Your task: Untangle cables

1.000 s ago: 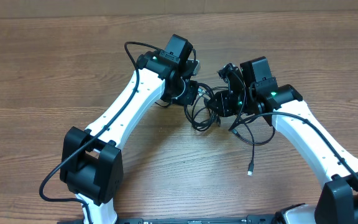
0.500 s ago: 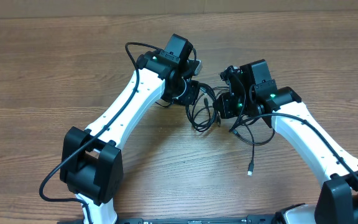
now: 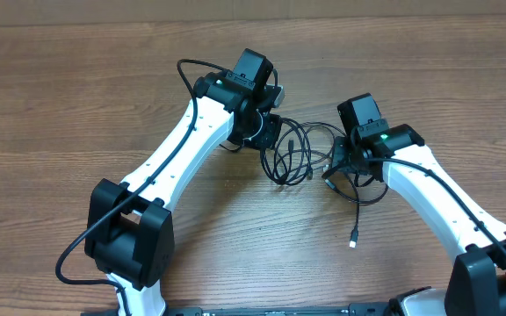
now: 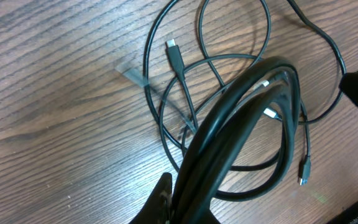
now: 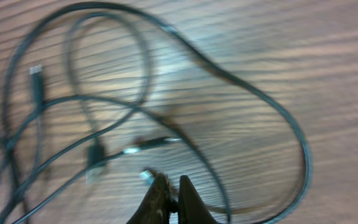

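The left gripper needs to lift up and to the left in the overhead view, over bare wood, and release the bunch, because the bunch still crosses the other cords.
The cables [image 3: 293, 154] lie as a loose tangle of thin black cords on the wooden table, between my two grippers. My left gripper [image 3: 269, 133] is at the tangle's left edge. In the left wrist view the left gripper [image 4: 182, 200] is shut on a thick bunch of cords [image 4: 247, 99], and a small plug [image 4: 174, 53] lies on the wood beyond. My right gripper [image 3: 334, 165] is at the tangle's right side. In the right wrist view the right gripper [image 5: 171, 182] is shut with nothing in it, and a silver-tipped plug [image 5: 146, 175] lies on the table just beyond its left fingertip.
One cord trails toward the front of the table [image 3: 77, 105] and ends in a loose plug [image 3: 354, 239]. The left arm's own thick black cable [image 3: 185, 72] arcs behind it. The arm bases [image 3: 130, 237] stand at the near edge.
My right gripper has closed and pulled back to the right, leaving the loops behind. The left gripper has stayed put, shut on its bunch.
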Tool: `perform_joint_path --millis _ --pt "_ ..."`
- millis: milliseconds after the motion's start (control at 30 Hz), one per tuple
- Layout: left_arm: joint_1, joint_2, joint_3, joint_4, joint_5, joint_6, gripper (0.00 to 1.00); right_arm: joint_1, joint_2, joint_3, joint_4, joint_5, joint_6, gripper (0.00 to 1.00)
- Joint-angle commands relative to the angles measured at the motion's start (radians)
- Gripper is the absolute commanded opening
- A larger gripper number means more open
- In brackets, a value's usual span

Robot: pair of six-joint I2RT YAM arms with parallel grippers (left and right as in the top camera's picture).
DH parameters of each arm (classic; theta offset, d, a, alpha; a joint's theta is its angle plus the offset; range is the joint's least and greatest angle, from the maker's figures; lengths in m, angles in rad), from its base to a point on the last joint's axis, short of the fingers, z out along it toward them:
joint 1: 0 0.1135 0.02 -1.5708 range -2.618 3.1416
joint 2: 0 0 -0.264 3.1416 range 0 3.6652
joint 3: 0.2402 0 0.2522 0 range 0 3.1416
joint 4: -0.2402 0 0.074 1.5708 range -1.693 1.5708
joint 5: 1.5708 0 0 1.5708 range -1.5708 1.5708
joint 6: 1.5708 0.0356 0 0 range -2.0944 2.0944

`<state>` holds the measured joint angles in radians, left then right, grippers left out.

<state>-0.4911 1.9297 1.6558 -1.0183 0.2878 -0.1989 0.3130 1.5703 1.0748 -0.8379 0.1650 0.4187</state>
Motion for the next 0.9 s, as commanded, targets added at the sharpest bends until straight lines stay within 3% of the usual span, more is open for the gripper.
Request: perform_joint_path --millis 0,133,200,400,567,867 --pt "0.000 -0.021 0.003 0.000 -0.014 0.027 0.04 -0.017 -0.006 -0.024 0.024 0.034 0.087 0.30" --pt "0.000 -0.021 0.004 0.005 -0.014 0.035 0.04 -0.017 -0.006 -0.025 0.052 -0.147 -0.033 0.61" --pt "0.006 -0.023 0.013 0.010 -0.027 0.062 0.04 -0.017 -0.006 -0.025 0.058 -0.227 -0.080 0.66" --pt "0.090 -0.076 0.303 -0.097 -0.243 0.071 0.04 -0.028 -0.006 -0.025 0.035 -0.234 -0.047 0.68" --pt "0.129 -0.129 0.524 -0.081 -0.397 0.071 0.04 -0.056 -0.006 -0.025 0.033 -0.231 -0.022 0.68" --pt "0.130 -0.182 0.604 -0.082 -0.399 -0.008 0.04 -0.068 -0.006 -0.026 0.027 -0.227 -0.023 0.70"
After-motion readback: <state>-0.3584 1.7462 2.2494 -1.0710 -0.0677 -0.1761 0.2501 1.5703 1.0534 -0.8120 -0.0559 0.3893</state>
